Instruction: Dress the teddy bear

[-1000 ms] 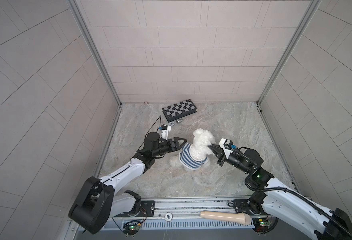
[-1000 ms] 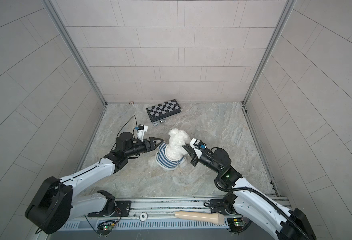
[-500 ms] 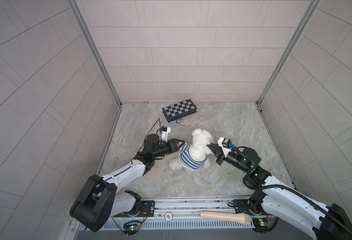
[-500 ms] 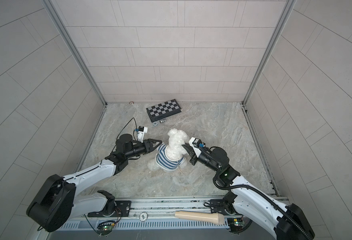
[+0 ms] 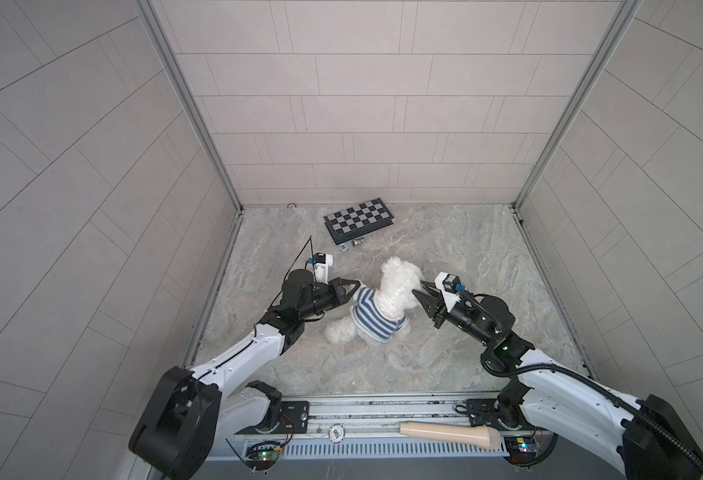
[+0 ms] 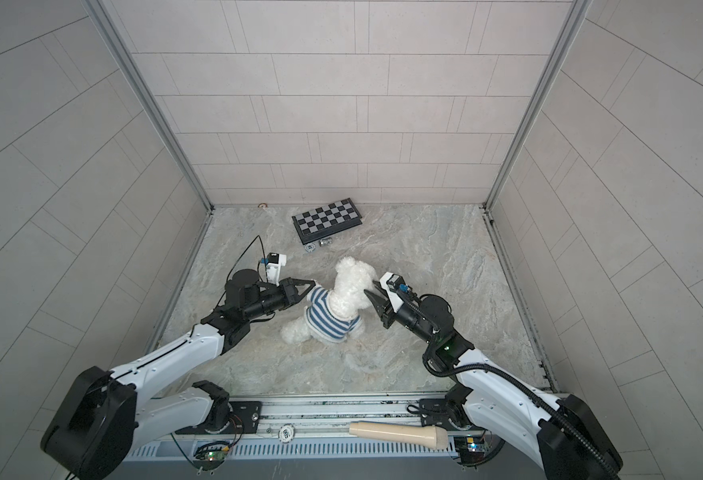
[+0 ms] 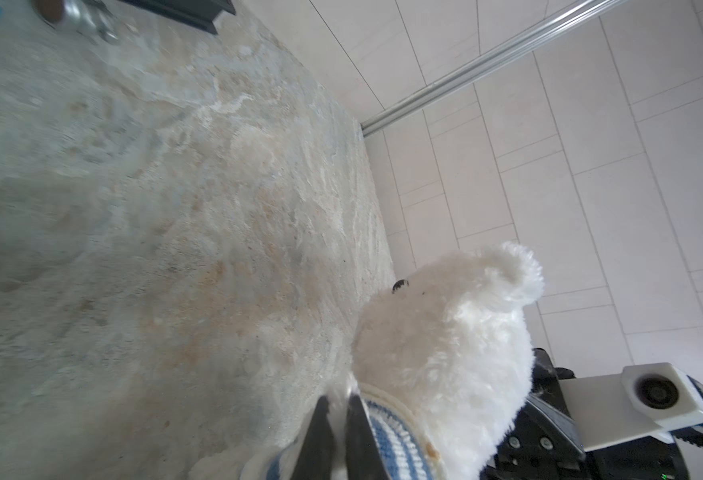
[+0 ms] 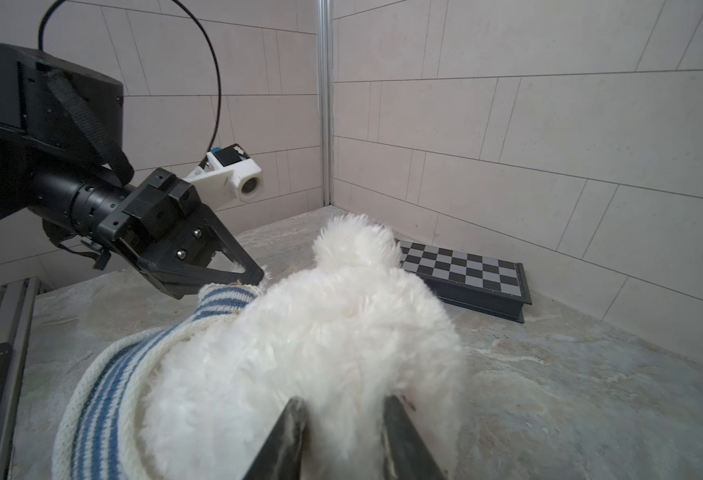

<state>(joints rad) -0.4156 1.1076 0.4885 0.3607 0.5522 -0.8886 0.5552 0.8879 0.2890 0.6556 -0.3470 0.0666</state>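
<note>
My left gripper lifts next, tilts downward to turn the away-facing bear over, lowers it and lets go. Open table lies below and back toward the front bar.
The fluffy white teddy bear (image 5: 399,280) (image 6: 351,280) sits mid-table, facing away, with a blue-and-white striped shirt (image 5: 376,322) (image 6: 329,320) on its body. My left gripper (image 5: 357,286) (image 6: 313,285) (image 7: 338,399) is at the end of the striped sleeve (image 8: 225,297), shut on the white paw fur poking out of the cuff. My right gripper (image 5: 418,287) (image 6: 369,287) (image 8: 343,401) presses into the side of the bear's head (image 8: 341,324), fingers apart with fur between them.
A folded chessboard (image 5: 358,218) (image 8: 466,270) lies near the back wall, with two small metal pieces (image 5: 349,246) in front of it. A beige cone-shaped handle (image 5: 449,432) rests on the front rail. Tiled walls close in three sides.
My left gripper's jaws have closed on the fur at the sleeve cuff. My right gripper has its jaws parted against the bear's head.
</note>
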